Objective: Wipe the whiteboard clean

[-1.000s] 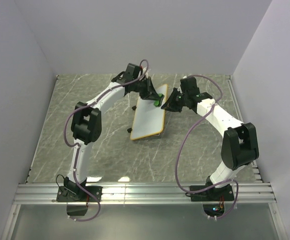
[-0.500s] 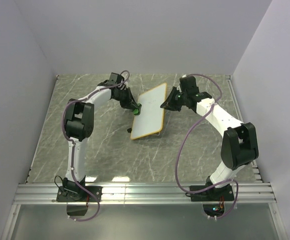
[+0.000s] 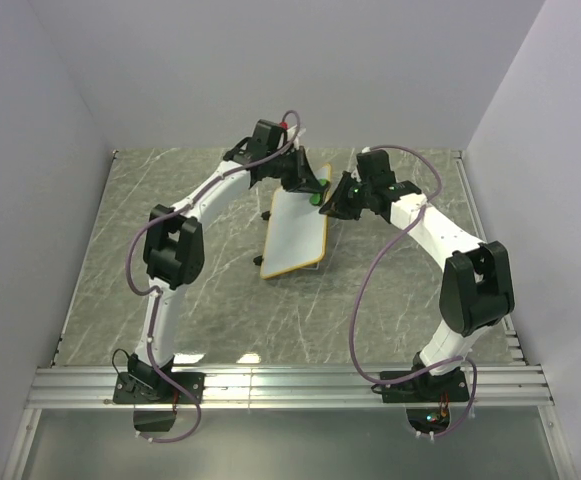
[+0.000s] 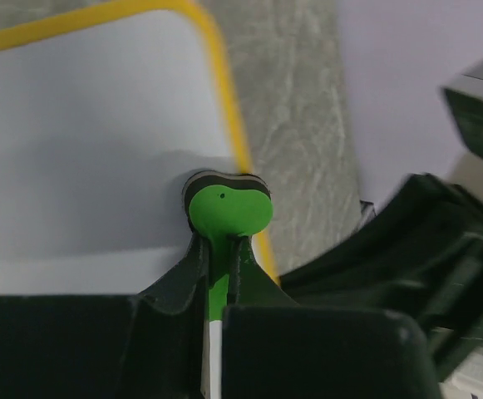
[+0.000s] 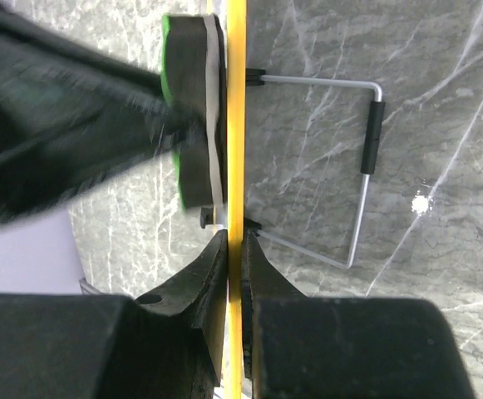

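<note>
The left gripper should next bring the eraser (image 4: 227,208) it is holding back and down, to the left in the top view, to the bare marble and then release it, because the board is clean.
The whiteboard (image 3: 296,237), white with a thin orange-yellow frame, stands tilted at the table's middle; its face shows in the left wrist view (image 4: 83,141) and its frame edge-on in the right wrist view (image 5: 236,100). My left gripper (image 3: 311,191) is shut on the green-and-black eraser (image 4: 227,208), which presses on the board's face near its far right corner. My right gripper (image 3: 334,208) is shut on the board's right frame edge (image 5: 234,249). The eraser (image 5: 193,108) also shows against the board in the right wrist view. No marks show on the visible white surface.
A wire stand (image 5: 366,174) with a black sleeve folds out behind the board over the grey marble tabletop (image 3: 170,200). Pale walls close the table on three sides. An aluminium rail (image 3: 290,385) runs along the near edge by the arm bases.
My left gripper swept the eraser from the board's upper right out to its left edge and back to the upper right corner. The right gripper kept its hold on the board.
</note>
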